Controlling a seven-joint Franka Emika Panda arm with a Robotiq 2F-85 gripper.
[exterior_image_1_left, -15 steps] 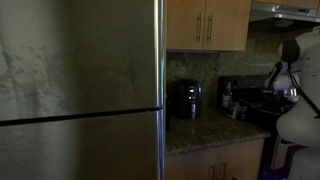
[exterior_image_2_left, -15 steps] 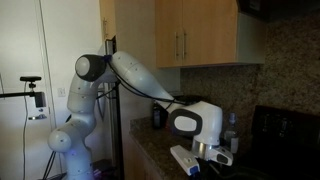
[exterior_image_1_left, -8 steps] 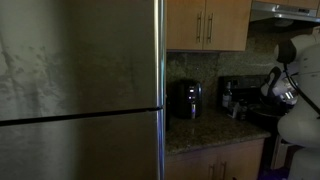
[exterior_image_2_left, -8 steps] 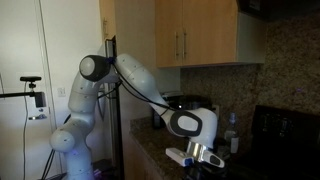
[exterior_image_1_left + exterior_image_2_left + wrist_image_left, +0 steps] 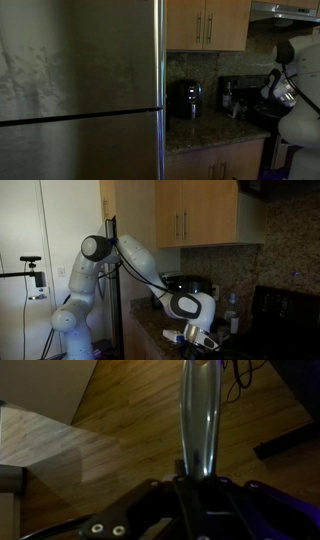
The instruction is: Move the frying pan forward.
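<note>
I should next push the held handle outward, toward the black stove, and release it there, as the stove is outward of my gripper.
In the wrist view a shiny metal frying pan handle runs straight up from my gripper, whose dark fingers are closed on its near end. The pan's bowl is out of view, and wooden floor shows behind the handle. In an exterior view my gripper hangs low over the front edge of the granite counter, near the black stove. In an exterior view my white arm shows at the far right, and the pan is dimly visible there over the stove.
A large steel fridge fills the left of an exterior view. A black appliance and bottles stand on the counter under wooden cabinets. A camera on a stand stands beside the arm's base.
My wrist and gripper have shifted slightly left and down along the counter's front edge, still holding the handle. Nothing else has moved.
</note>
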